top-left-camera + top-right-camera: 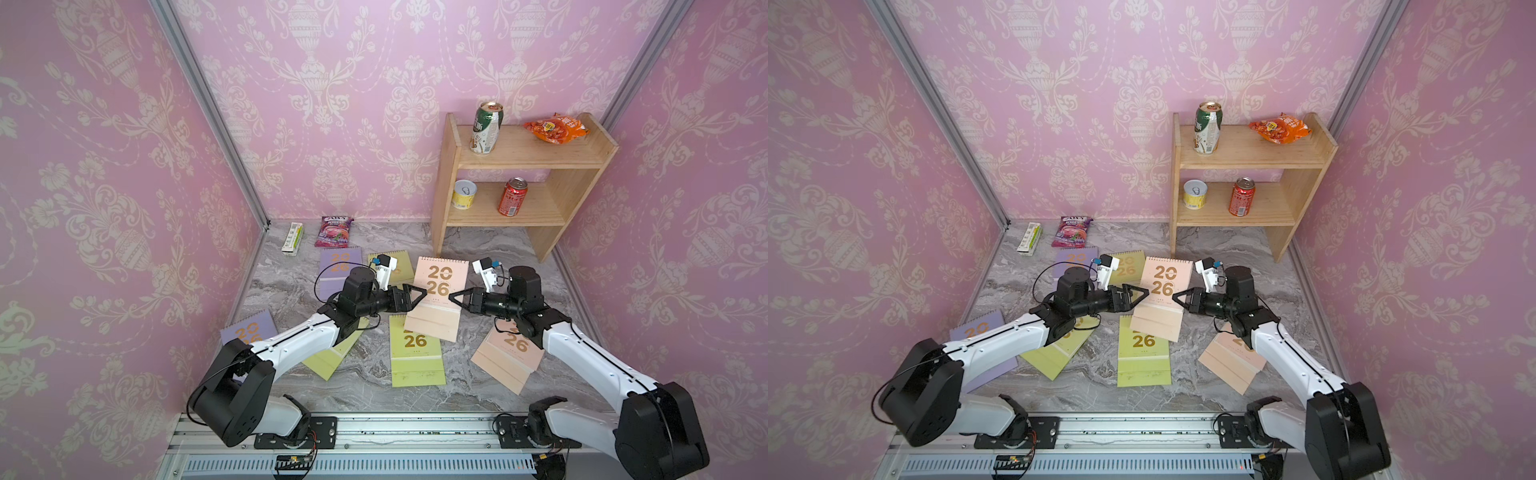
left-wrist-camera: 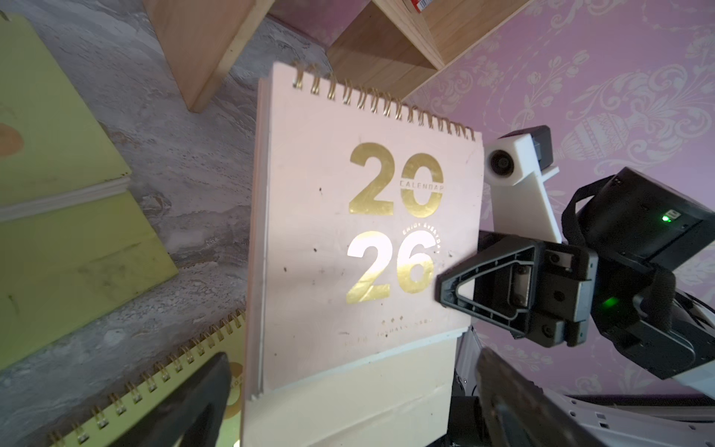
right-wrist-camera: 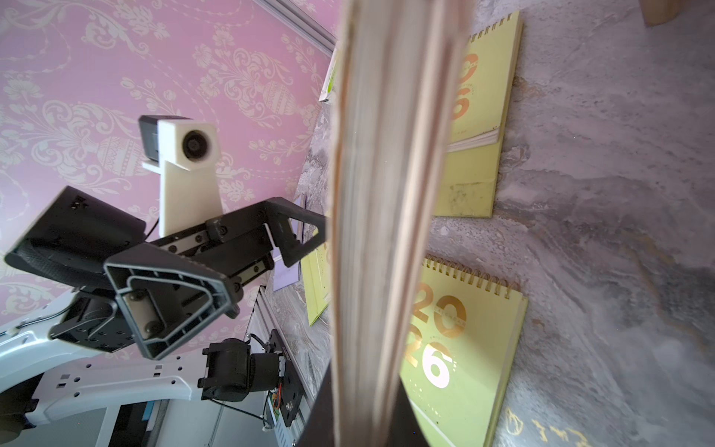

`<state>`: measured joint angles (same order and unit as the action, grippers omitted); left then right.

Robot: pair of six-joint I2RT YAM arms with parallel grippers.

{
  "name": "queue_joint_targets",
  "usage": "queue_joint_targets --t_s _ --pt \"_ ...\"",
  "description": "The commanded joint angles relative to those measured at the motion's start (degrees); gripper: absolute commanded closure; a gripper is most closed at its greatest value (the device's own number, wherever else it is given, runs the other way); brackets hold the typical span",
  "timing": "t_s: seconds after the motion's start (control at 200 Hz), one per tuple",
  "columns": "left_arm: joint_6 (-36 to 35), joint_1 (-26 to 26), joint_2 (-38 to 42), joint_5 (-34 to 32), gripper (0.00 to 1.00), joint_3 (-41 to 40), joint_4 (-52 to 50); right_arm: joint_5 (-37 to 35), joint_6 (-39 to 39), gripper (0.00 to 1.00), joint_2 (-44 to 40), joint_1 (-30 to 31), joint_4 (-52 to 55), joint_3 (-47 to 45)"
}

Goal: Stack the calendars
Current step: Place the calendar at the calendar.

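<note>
The peach-pink calendar in my right gripper needs to come down next, back toward my base, onto the middle yellow-green calendar (image 1: 417, 357) (image 3: 465, 335) and be released there, since that one lies flat below.
A peach-pink calendar (image 1: 436, 303) (image 1: 1160, 307) hangs tilted above the table between both grippers. My right gripper (image 1: 454, 297) (image 3: 367, 410) is shut on its right edge; the right wrist view shows the calendar edge-on (image 3: 387, 193). My left gripper (image 1: 419, 296) (image 2: 348, 422) is open, its fingers (image 2: 193, 406) spread wide on either side of the calendar's left edge. Lying flat are two lilac calendars (image 1: 338, 266) (image 1: 249, 330), yellow-green ones (image 1: 415, 353) (image 1: 330, 359) (image 1: 397, 266) and a pink one (image 1: 505, 357) under the right arm.
A wooden shelf (image 1: 519, 166) with cans and an orange snack bag stands at the back right. A purple snack pouch (image 1: 334, 230) and a white-green box (image 1: 292, 237) lie by the back wall. Pink walls close in both sides; the arms' rail (image 1: 374, 432) runs along the front.
</note>
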<state>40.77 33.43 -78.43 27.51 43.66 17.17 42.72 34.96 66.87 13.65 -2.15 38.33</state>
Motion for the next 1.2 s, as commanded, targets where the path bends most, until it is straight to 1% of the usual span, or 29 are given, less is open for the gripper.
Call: queue_joint_targets --t_s 0.0,0.105,0.245,0.315,0.395,0.615,0.831,0.986,1.196 --pt "-6.7 -0.8 4.0 -10.3 0.01 0.9 -11.3 1.5 -2.8 1.00 -1.6 0.1 2.2 1.2" --pt "-9.1 -1.4 6.7 -16.0 0.01 1.2 -17.1 3.7 -3.5 1.00 -0.6 0.7 3.9 1.4" --pt "-10.2 -2.0 9.1 -17.2 0.01 0.8 -19.9 4.9 -5.1 1.00 0.8 4.0 6.2 1.5" --pt "-10.2 -2.1 10.2 -17.2 0.01 0.5 -20.3 5.9 -5.1 1.00 2.6 5.6 6.6 1.7" --pt "-10.1 -2.2 11.2 -17.2 0.01 0.1 -20.6 5.4 -4.9 1.00 4.8 7.0 6.8 1.8" --pt "-10.8 -2.2 13.6 -17.8 0.01 -0.5 -21.8 4.8 -4.3 1.00 8.5 8.8 5.3 0.7" --pt "-11.4 -2.7 13.3 -17.1 0.01 -0.5 -21.8 7.0 -4.0 1.00 13.4 9.2 2.2 -0.3" --pt "-11.6 -2.9 12.7 -16.4 0.01 -0.4 -21.5 6.5 -4.4 1.00 16.2 9.2 2.3 0.2" --pt "-11.4 -3.2 12.6 -15.9 0.01 -0.4 -21.0 7.9 -5.2 1.00 19.3 9.5 2.7 1.1"
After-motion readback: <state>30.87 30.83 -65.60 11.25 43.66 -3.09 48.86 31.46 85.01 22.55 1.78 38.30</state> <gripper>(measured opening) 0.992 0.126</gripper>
